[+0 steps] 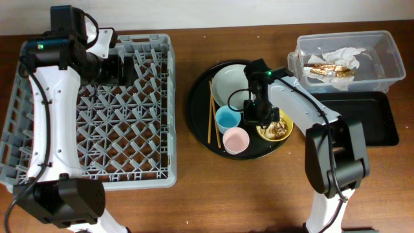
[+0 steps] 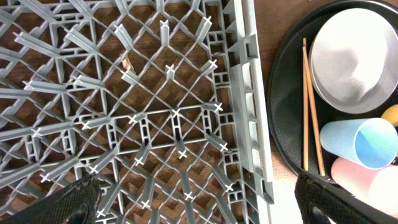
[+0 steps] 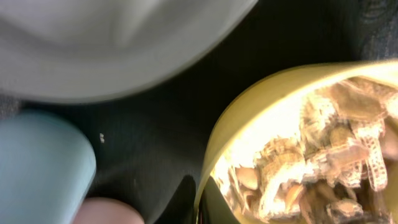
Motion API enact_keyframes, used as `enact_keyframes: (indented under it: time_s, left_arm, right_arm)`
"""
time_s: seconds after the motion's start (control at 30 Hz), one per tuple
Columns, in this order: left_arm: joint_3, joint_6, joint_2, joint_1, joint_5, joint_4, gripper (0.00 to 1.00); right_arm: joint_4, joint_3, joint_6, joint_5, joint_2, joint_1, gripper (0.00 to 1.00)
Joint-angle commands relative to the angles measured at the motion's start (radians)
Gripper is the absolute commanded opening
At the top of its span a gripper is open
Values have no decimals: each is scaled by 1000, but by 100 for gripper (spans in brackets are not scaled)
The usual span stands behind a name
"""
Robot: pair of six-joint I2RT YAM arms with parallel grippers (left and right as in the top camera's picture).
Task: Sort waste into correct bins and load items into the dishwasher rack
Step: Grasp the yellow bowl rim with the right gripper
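My right gripper carries the bowl [image 1: 277,131] up and over the rectangular tray [image 1: 370,117] next and tips it, because scraps fill it. Then it returns and releases the bowl on the round tray.
The yellow bowl [image 1: 277,131] holds tan-brown food scraps [image 1: 279,129] and sits on the round black tray's right side. My right gripper [image 1: 256,117] is shut on the bowl's left rim [image 3: 249,106], one finger inside and one outside [image 3: 200,208]; scraps [image 3: 317,155] fill the bowl. The white plate [image 1: 229,83], chopsticks [image 1: 210,120], blue cup [image 1: 228,119] and pink cup [image 1: 235,140] sit on the same tray. My left gripper [image 1: 127,68] is open and empty [image 2: 199,205] above the grey rack [image 1: 97,123]. The clear tub [image 1: 381,48] holds napkins [image 1: 343,55] and gold wrappers [image 1: 330,69].
The shallow black rectangular tray [image 1: 365,120] lies below the tub at the right. The round black tray [image 1: 197,107] lies between rack and bins. The left wrist view shows the rack's right wall [image 2: 245,93], the plate [image 2: 351,62], the chopsticks [image 2: 306,106] and both cups.
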Motion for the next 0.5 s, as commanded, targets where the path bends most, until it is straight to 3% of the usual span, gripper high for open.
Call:
enact_keyframes:
  time_s: [0.0, 0.2, 0.4, 0.47]
  left_arm:
    - [19, 16, 7, 4, 11, 2, 99]
    - [19, 16, 7, 4, 11, 2, 99]
    - [19, 16, 7, 4, 11, 2, 99]
    - [19, 16, 7, 4, 11, 2, 99]
  right_arm:
    - [-108, 79, -51, -6, -8, -6, 4]
    - [-279, 297, -153, -65, -79, -87, 4]
    - [-285, 313, -304, -259, -147, -320, 4]
    - [-284, 312, -425, -362, -146, -414, 4]
